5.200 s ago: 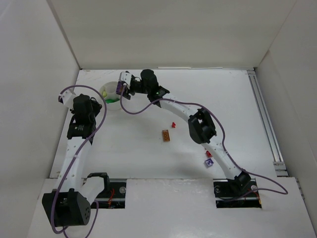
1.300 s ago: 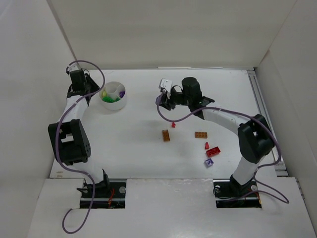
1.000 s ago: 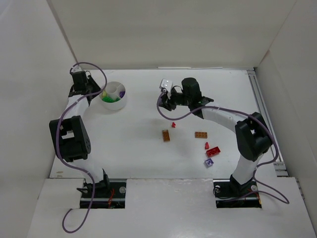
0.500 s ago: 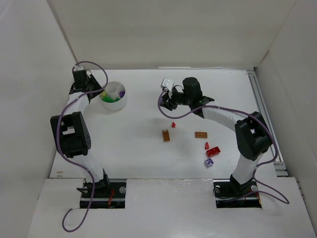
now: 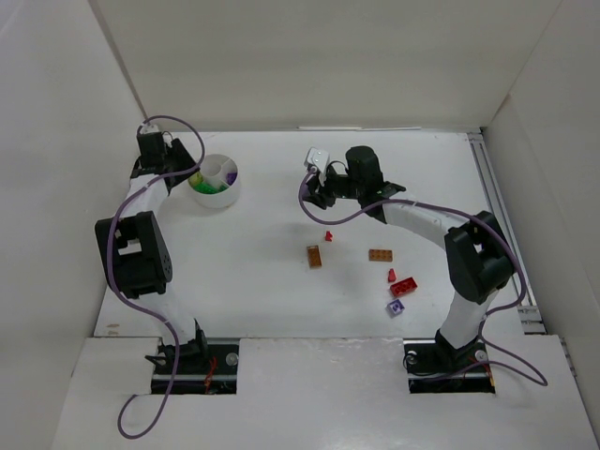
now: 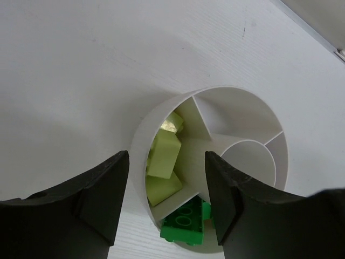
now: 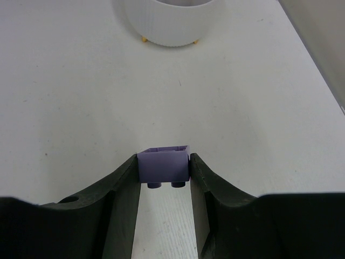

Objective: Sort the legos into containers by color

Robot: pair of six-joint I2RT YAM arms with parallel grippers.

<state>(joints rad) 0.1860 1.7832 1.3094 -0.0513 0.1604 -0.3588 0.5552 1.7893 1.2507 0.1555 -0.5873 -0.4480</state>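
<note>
I next need to move my right gripper left in the top view, over the dish's closest section (image 5: pixel 231 177), and release the pale purple lego, as purple is already there.
The white divided dish (image 5: pixel 217 199) stands at the back left. My left gripper (image 6: pixel 167 199) hovers open over its rim (image 6: pixel 237 91). Lime-yellow legos (image 6: pixel 163 157) fill one compartment and a green lego (image 6: pixel 186 226) lies in the one beside it, between the jaws. My right gripper (image 7: pixel 163 168) is shut on a pale purple lego (image 7: pixel 163 165), above the table's middle (image 5: pixel 310 191), with the dish (image 7: pixel 167 24) far ahead. On the table lie a tiny red lego (image 5: pixel 328 235), two orange-brown ones (image 5: pixel 313 256) (image 5: pixel 380 254), two more red ones (image 5: pixel 403 287) and a purple one (image 5: pixel 397 307).
White walls close in the table at the back and both sides. A metal rail (image 5: pixel 506 234) runs along the right edge. The purple cables (image 5: pixel 323 223) loop off both arms. The loose legos lie on the near side of the right arm's forearm.
My left wrist has moved across and down over the dish. The right arm has moved away from the dish and now carries the purple lego.
</note>
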